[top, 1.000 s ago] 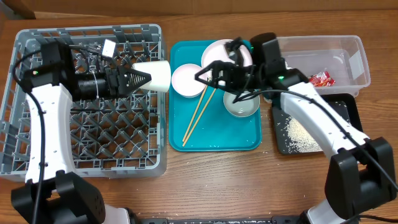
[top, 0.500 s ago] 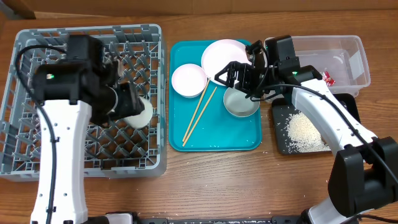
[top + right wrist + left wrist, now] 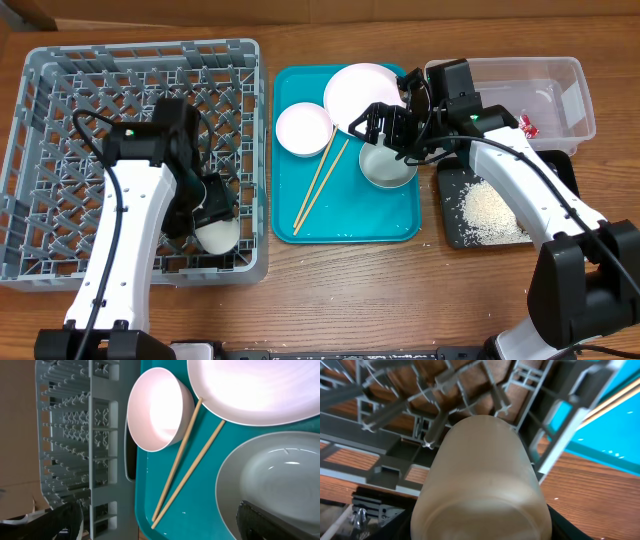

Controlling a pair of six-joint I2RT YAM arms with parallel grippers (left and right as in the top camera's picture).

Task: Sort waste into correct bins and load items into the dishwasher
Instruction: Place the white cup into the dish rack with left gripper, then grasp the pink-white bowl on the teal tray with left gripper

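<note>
The rack's near corner by the teal tray is empty, so next my left gripper will move down gently into it and let go of the small white cup.
My left gripper (image 3: 205, 215) is shut on a small white cup (image 3: 222, 236), low in the front right part of the grey dish rack (image 3: 60, 60). In the left wrist view the cup (image 3: 480, 475) fills the frame against the rack lattice (image 3: 395, 405). My right gripper (image 3: 385, 130) is open and empty above the grey-white bowl (image 3: 388, 168). The right wrist view shows its jaws (image 3: 157, 510) apart, the grey-white bowl (image 3: 275, 475), two chopsticks (image 3: 187, 467), a small white bowl (image 3: 157, 407) and the plate (image 3: 255, 390). The tissue and brown lump are out of view.
The teal tray (image 3: 345, 228) holds the plate (image 3: 360, 90), a small white bowl (image 3: 303, 128) and the chopsticks (image 3: 322, 175). The clear tub (image 3: 560, 75) at back right holds the red wrapper (image 3: 528, 126). The black tray (image 3: 560, 170) holds rice grains (image 3: 490, 210).
My left arm has carried the white cup from the rack's right side down to its front right part. My right gripper drew back right, then stayed over the grey-white bowl.
</note>
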